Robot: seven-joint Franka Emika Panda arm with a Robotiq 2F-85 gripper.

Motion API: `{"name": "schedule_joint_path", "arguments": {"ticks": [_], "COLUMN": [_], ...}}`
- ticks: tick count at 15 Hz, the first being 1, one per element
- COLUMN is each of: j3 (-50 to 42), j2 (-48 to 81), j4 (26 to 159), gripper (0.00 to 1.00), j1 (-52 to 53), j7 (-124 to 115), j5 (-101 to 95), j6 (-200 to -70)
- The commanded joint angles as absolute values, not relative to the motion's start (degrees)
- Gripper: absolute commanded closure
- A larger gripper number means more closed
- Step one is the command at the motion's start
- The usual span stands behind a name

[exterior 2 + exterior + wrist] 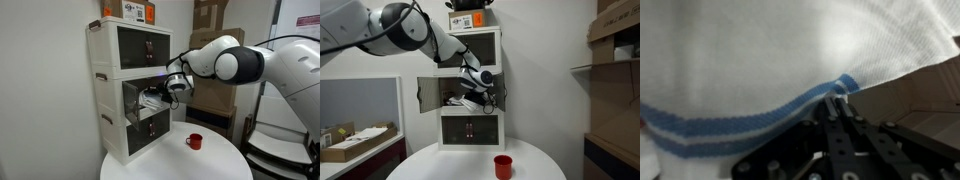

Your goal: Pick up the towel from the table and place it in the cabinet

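Observation:
The towel [470, 103] belongs in the cabinet. I will carry it outward, deeper into the open middle section of the cabinet, over the section's bottom, and my gripper will release it there.
The white cabinet [470, 60] [110, 90] stands at the back of the round white table [470, 165] [175, 165]. Its middle compartment door [427, 93] is open. My gripper [472, 97] [160, 92] reaches into that middle compartment. In the wrist view the fingers [837, 108] are pressed together on the edge of the white towel [750, 60], which has a blue stripe and fills most of that view. In both exterior views the towel [470, 103] [152, 99] shows as a pale bundle inside the compartment at the fingers.
A small red cup [502, 165] [194, 141] stands on the table in front of the cabinet. An orange-labelled box [470, 20] sits on top of the cabinet. A desk with cardboard boxes [355, 145] is to one side, brown shelving [615, 60] to the other.

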State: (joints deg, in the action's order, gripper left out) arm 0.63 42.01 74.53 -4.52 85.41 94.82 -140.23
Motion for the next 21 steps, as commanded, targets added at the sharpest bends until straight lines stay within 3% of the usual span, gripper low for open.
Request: {"name": "schedule_joint_path", "arguments": {"ticks": [1, 17, 18, 20, 21], "j3": [1.0, 3.3, 3.3, 3.5, 3.6], "j2": [46.8, 57.5, 57.6, 57.9, 57.9], "j4": [66.6, 49.4, 49.3, 48.9, 48.8], "gripper": [0.99, 0.95, 0.68, 0.68, 0.61], "j1": [-3.6, -3.0, -3.0, -3.0, -3.1], "j7": [86.5, 84.6, 83.8, 82.8, 82.2], "j5": [95.5, 92.7, 92.2, 91.2, 90.8], "j6": [-142.1, -147.3, -147.2, -147.2, -147.3]}}
